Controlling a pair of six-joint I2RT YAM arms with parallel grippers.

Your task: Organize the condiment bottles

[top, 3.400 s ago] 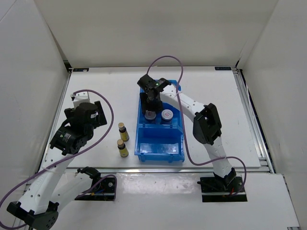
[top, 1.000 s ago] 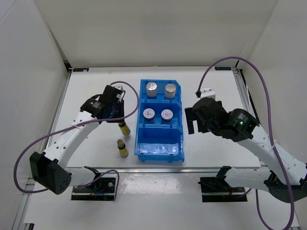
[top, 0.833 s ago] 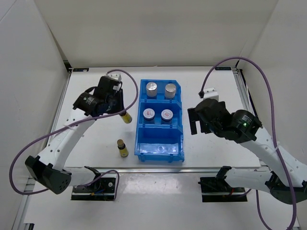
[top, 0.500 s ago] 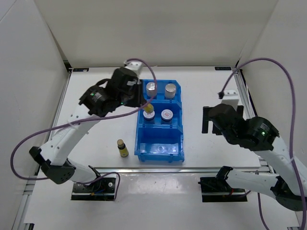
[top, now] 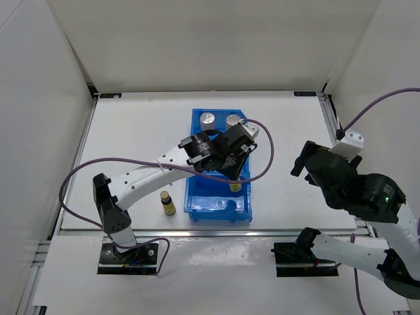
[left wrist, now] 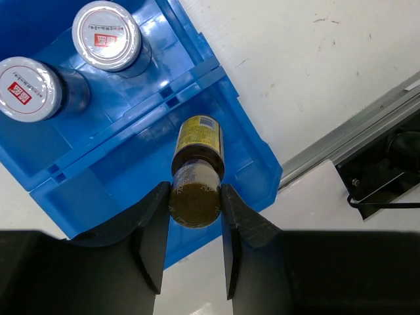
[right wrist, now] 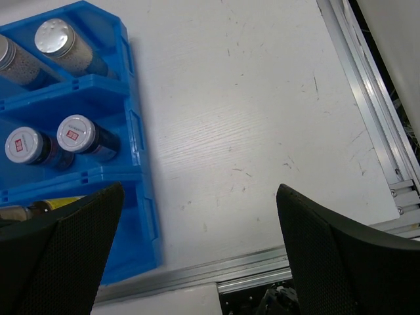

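Note:
I will lower the tiny amber bottle (left wrist: 197, 172) with my left gripper next, onto the bottom of the blue bin's near section, and release it there, because that empty space is below the gripper.
My left gripper (top: 231, 176) is shut on a tiny amber bottle (left wrist: 197, 172) with a yellow label. It holds the bottle by its dark cap, hanging over the near compartment of the blue bin (left wrist: 252, 154). Two jars with red-marked lids (left wrist: 106, 35) (left wrist: 29, 89) stand in the middle compartment. Two silver-capped shakers (top: 207, 119) (top: 233, 121) stand in the far compartment. A second amber bottle (top: 168, 203) stands on the table left of the bin (top: 189, 197). My right gripper (right wrist: 197, 249) is open and holds nothing, raised over bare table right of the bin (right wrist: 134, 131).
An aluminium rail (right wrist: 262, 269) runs along the table's near edge, with the arm bases (top: 128, 252) in front of it. White walls close in the left, far and right sides.
My left gripper lifted the amber bottle from the table left of the bin and carried it right, over the bin, to the near compartment. The right arm drew back to the right.

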